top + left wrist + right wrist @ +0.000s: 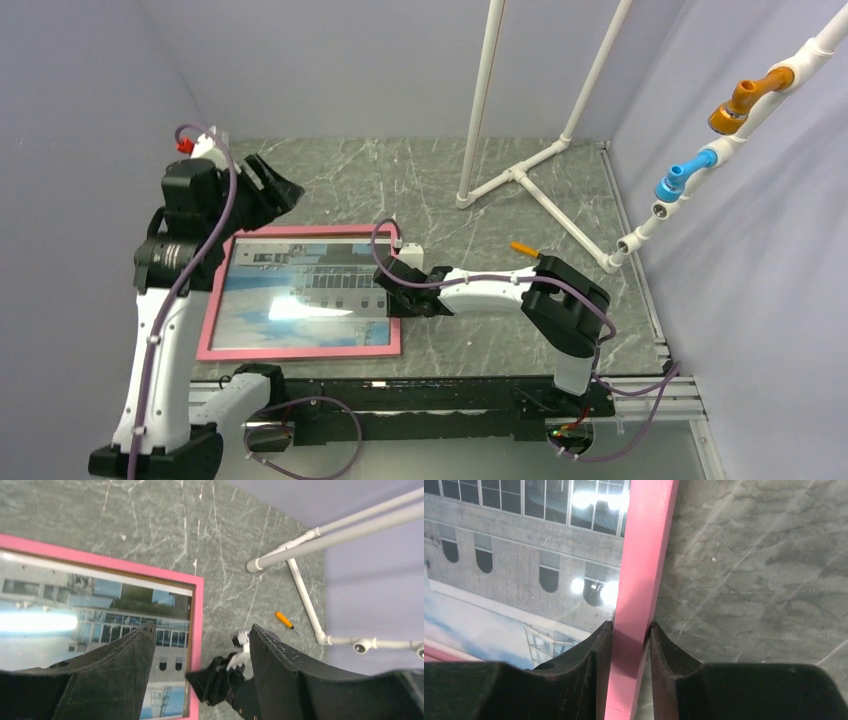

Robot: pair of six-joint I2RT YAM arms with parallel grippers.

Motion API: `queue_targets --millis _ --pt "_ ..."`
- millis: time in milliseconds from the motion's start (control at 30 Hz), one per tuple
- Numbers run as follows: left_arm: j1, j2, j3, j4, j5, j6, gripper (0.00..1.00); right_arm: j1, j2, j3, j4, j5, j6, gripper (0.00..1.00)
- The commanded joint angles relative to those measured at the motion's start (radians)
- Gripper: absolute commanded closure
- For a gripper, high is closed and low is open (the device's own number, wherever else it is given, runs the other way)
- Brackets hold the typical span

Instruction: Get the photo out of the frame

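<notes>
The pink border goes up and outward in my right gripper next, then down for release on the bare marble beyond the photo, since that part lies empty.
The pink frame (300, 352) lies flat on the marble table, left of centre. The photo (290, 290) sits inside it, a white windowed building over blue, with glare on it. My right gripper (392, 285) is shut on the frame's right border, one finger over the photo side and one on the table side, as the right wrist view shows (630, 627) on the frame (646, 555) beside the photo (524, 540). My left gripper (285, 190) is open and empty, held high above the frame's far edge. The left wrist view shows it (202, 627) over the frame (197, 620) and photo (100, 610).
An orange screwdriver (522, 247) lies on the table right of the frame, also in the left wrist view (283, 620). A white pipe stand (520, 175) rises at the back right. Pipes with orange and blue fittings (690, 175) run along the right wall.
</notes>
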Motion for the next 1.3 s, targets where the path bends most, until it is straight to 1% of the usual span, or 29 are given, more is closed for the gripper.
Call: queue_targets --millis 0,67,167,200,233,300,400,533,633,700,767,867,933,1067,1167,1267 --pt "-0.001 0.095 0.099 0.076 -0.013 0.091 0.29 0.017 -0.005 -0.016 -0.017 0.120 0.076 0.74" --pt "-0.001 0.124 0.103 0.083 -0.040 0.121 0.29 0.017 -0.014 -0.005 -0.034 0.121 0.080 0.80" --pt "-0.001 0.119 0.032 0.133 -0.072 0.163 0.30 0.018 -0.033 0.035 -0.078 0.122 0.087 0.89" --pt "-0.001 0.111 0.001 0.154 -0.091 0.174 0.29 0.017 -0.043 0.050 -0.094 0.117 0.093 0.93" --pt "-0.001 0.103 -0.023 0.176 -0.104 0.188 0.29 0.016 -0.051 0.068 -0.124 0.126 0.115 1.00" --pt "-0.001 0.102 -0.050 0.205 -0.122 0.227 0.29 0.012 -0.051 0.124 -0.178 0.131 0.156 1.00" --pt "-0.004 0.122 -0.042 0.187 -0.158 0.255 0.30 0.006 -0.040 0.194 -0.250 0.120 0.202 1.00" --pt "-0.004 0.097 -0.113 0.250 -0.158 0.279 0.30 -0.013 -0.010 0.304 -0.321 0.090 0.195 1.00" --pt "-0.004 0.063 -0.145 0.276 -0.217 0.314 0.30 -0.060 -0.006 0.319 -0.279 0.023 0.170 1.00" --pt "-0.004 0.055 -0.138 0.261 -0.261 0.339 0.30 -0.103 0.013 0.343 -0.253 -0.008 0.149 1.00" --pt "-0.004 0.043 -0.125 0.247 -0.305 0.361 0.30 -0.150 0.063 0.405 -0.256 -0.022 0.116 1.00" --pt "-0.002 0.002 -0.149 0.267 -0.357 0.379 0.30 -0.215 0.164 0.521 -0.267 -0.050 0.064 1.00" --pt "-0.002 -0.037 -0.193 0.299 -0.361 0.384 0.30 -0.250 0.231 0.603 -0.270 -0.060 0.029 1.00" --pt "-0.001 -0.088 -0.291 0.360 -0.349 0.388 0.30 -0.302 0.354 0.774 -0.283 -0.016 -0.020 1.00" --pt "0.001 -0.075 -0.290 0.345 -0.342 0.385 0.31 -0.341 0.437 0.873 -0.260 -0.016 -0.033 1.00" --pt "0.006 -0.065 -0.293 0.348 -0.328 0.379 0.31 -0.360 0.509 0.939 -0.184 -0.009 -0.108 1.00"
